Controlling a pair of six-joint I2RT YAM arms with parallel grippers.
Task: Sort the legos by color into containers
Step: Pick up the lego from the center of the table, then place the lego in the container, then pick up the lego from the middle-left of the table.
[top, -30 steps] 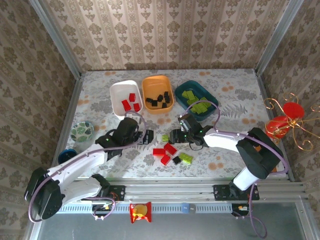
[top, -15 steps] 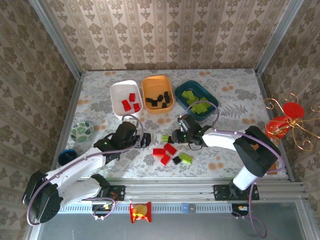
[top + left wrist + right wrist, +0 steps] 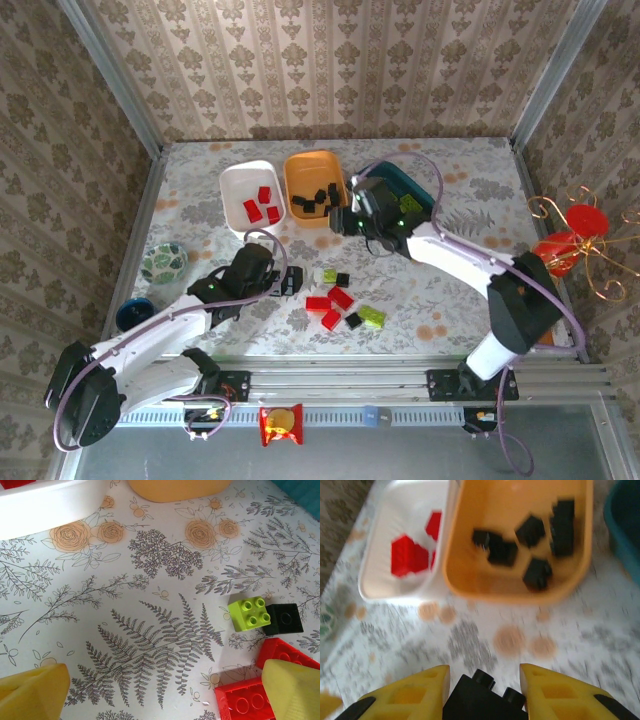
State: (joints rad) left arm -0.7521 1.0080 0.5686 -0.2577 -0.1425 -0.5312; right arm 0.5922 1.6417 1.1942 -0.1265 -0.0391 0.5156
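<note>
The black lego goes outward in my right gripper over the black legos in the orange tray [image 3: 518, 560] next and gets released, since they lie just outward of the gripper.
My right gripper [image 3: 345, 218] is shut on a black lego [image 3: 485, 702] and hangs just short of the orange tray [image 3: 300, 170], which holds several black legos [image 3: 535, 530]. The white tray [image 3: 235, 185] has red legos [image 3: 410, 555] in it. My right arm partly hides the dark teal tray [image 3: 420, 188]. My left gripper [image 3: 165, 690] is open and low over the table, its fingers [image 3: 35, 690] straddling bare cloth. Next to its right finger lie red legos [image 3: 247, 700], a lime lego [image 3: 250, 612] and a black one [image 3: 284, 618]. The loose pile [image 3: 340, 300] lies at centre front.
A green patterned bowl [image 3: 163, 262] and a dark blue mug [image 3: 133, 312] stand at the left edge. A red ornament with gold wire [image 3: 570, 240] sits outside the right rail. Metal frame posts rise at the back corners.
The right gripper closed on a black lego from the pile and carried it back toward the orange tray. The left gripper edged left away from the pile and opened wider.
</note>
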